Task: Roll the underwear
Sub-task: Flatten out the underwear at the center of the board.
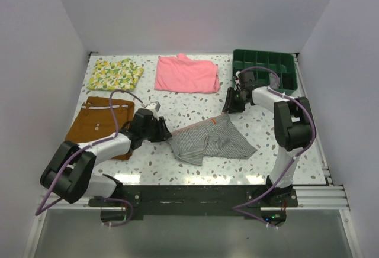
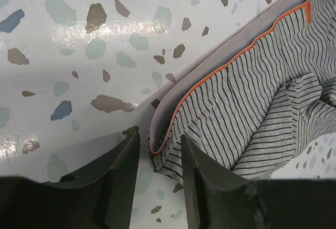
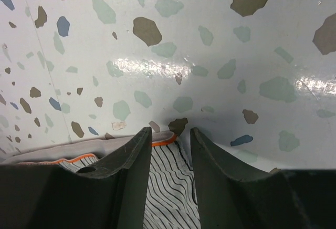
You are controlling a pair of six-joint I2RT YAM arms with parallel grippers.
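Note:
The robot's right gripper will move slightly back onto the orange-edged waistband corner point(image 1: 226, 115) point(image 3: 172, 139) and close there, since that corner is already between its open fingers.
The grey-and-white striped underwear point(image 1: 210, 139) lies crumpled at the middle of the speckled table, its orange-edged waistband running from lower left to upper right. My left gripper point(image 1: 163, 132) is low at its left end. In the left wrist view the jaws point(image 2: 157, 139) are open on either side of the waistband's corner point(image 2: 157, 150). My right gripper point(image 1: 232, 101) is at the upper right end. In the right wrist view its jaws point(image 3: 170, 132) stand open with the striped fabric point(image 3: 168, 176) and the waistband's other corner between them.
Rust-brown shorts point(image 1: 98, 122) lie under my left arm. A pink folded garment point(image 1: 186, 73) and a yellow floral cloth point(image 1: 115, 73) lie at the back. A green compartment tray point(image 1: 266, 65) stands at the back right, just behind my right gripper.

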